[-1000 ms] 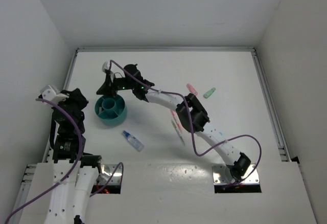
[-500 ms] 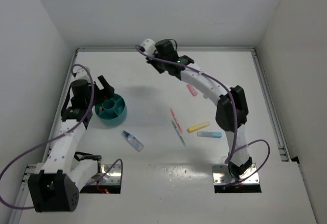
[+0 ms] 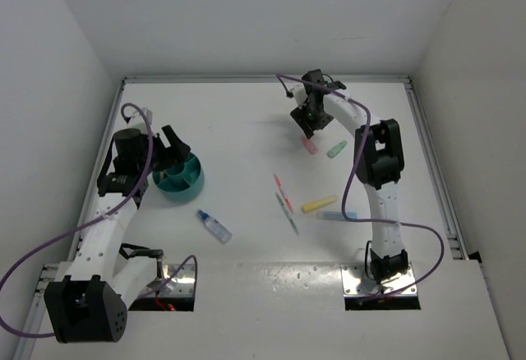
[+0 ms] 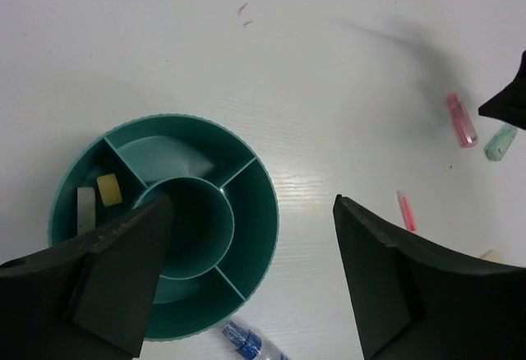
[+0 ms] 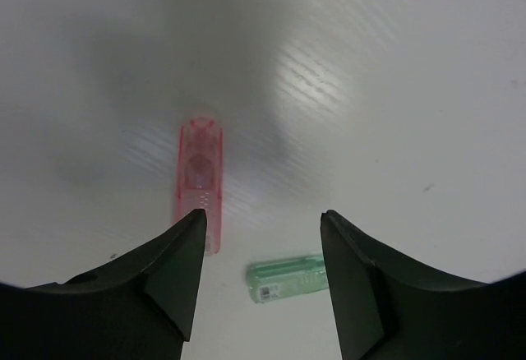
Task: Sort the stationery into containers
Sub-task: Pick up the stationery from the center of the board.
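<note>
My right gripper eases toward the left in its wrist view and down next, its open fingers astride the pink marker (image 5: 200, 181).
The round teal container (image 3: 191, 186) (image 4: 265, 212) with inner dividers sits at the left. One outer compartment holds a beige eraser bit (image 4: 108, 189) and a pale piece (image 4: 85, 209). My left gripper (image 3: 173, 154) (image 4: 253, 212) hangs open above the container's right side, holding nothing. My right gripper (image 3: 308, 126) (image 5: 263, 222) is open at the back right, just above a pink marker (image 3: 310, 145) (image 5: 200, 181) and a mint marker (image 3: 336, 149) (image 5: 288, 279). Both markers lie flat on the table.
A yellow marker (image 3: 319, 204), a blue marker (image 3: 337, 214), a pink pen (image 3: 279, 186) and a green pen (image 3: 288, 210) lie mid-table. A clear blue-capped bottle (image 3: 214, 225) (image 4: 244, 342) lies just in front of the container. White walls close in the table.
My right gripper left the container, swung across the back to the pink marker and opened. My left arm came in from the left and stands over the container.
</note>
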